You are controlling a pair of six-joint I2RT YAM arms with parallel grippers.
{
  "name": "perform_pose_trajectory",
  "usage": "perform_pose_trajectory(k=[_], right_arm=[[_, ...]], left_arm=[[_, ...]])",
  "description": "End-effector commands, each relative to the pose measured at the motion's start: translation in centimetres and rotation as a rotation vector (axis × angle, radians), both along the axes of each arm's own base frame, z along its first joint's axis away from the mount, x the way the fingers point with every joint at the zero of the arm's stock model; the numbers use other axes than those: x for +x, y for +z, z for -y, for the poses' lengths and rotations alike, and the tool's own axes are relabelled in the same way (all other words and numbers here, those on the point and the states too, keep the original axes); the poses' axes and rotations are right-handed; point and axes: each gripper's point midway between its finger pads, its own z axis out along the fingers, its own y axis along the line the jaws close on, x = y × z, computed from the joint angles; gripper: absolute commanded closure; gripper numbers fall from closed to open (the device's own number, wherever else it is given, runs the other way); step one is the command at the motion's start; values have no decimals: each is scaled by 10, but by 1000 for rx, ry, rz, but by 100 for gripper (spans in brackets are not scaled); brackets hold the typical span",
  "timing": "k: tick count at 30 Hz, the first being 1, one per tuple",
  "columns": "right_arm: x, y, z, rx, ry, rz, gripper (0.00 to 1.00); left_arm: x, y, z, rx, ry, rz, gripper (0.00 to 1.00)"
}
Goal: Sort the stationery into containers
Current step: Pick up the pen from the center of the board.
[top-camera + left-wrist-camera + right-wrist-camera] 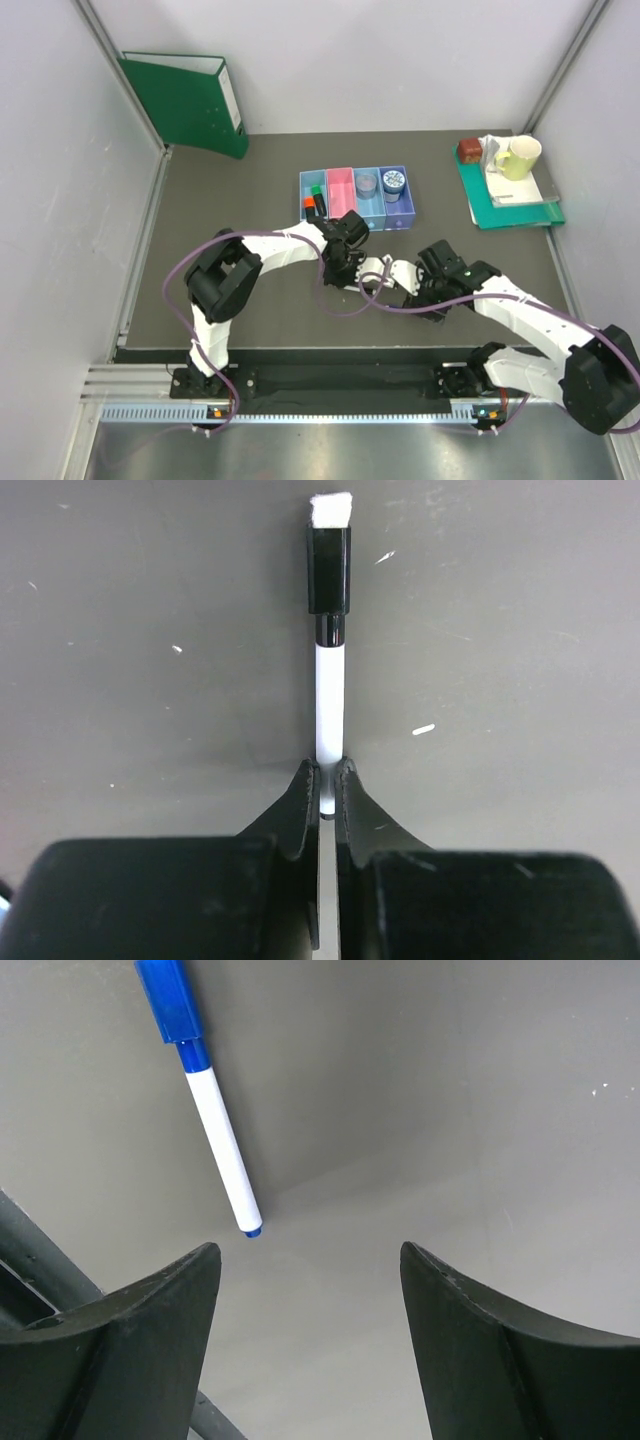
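The left gripper rises with the black-capped pen next, moves outward over the empty pink bin and lowers to release it inside, since the other bins hold things.
The containers [354,196] are a row of four joined bins at the table's middle back. The light blue bin holds the green-capped and orange-capped highlighters [314,202]. The blue bin holds a clear cup [367,184] and the purple bin holds the blue-white tub [393,181]. My left gripper [328,770] is shut on a thin white pen with a black cap [329,680], low over the mat in front of the bins [345,272]. My right gripper [310,1260] is open and empty just right of it [400,280]. A white pen with a blue cap [215,1130] lies just ahead of its left finger. No tan block shows.
A teal tray [520,213] at the back right carries a yellow-green mug [520,156] and a dark brown block [469,150]. A green binder [190,100] leans in the back left corner. Purple cables [340,305] loop between the two arms.
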Motion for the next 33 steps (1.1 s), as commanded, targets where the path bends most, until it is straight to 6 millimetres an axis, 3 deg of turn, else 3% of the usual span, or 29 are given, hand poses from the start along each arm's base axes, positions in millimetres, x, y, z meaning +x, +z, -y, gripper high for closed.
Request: perform_pose_trajectory(k=[1,9,20,27,33], right_arm=[[14,9,-27,85,85,36,28],[12,17,-40,129,127,13,27],[21,7,-56,121,164,-27,28],[19,-8,-65,100,194,-74,31],[9,-29,-58,51,199,-133,45]], left_arm=[[-13,11,35,-105,-18,-11,100],[-3,14,-37,-35,101,10,100],[15,23,-100,3,239,42,100],[25,37,-121,-30,339,50,100],[53,68,-120,-108,439,71,100]])
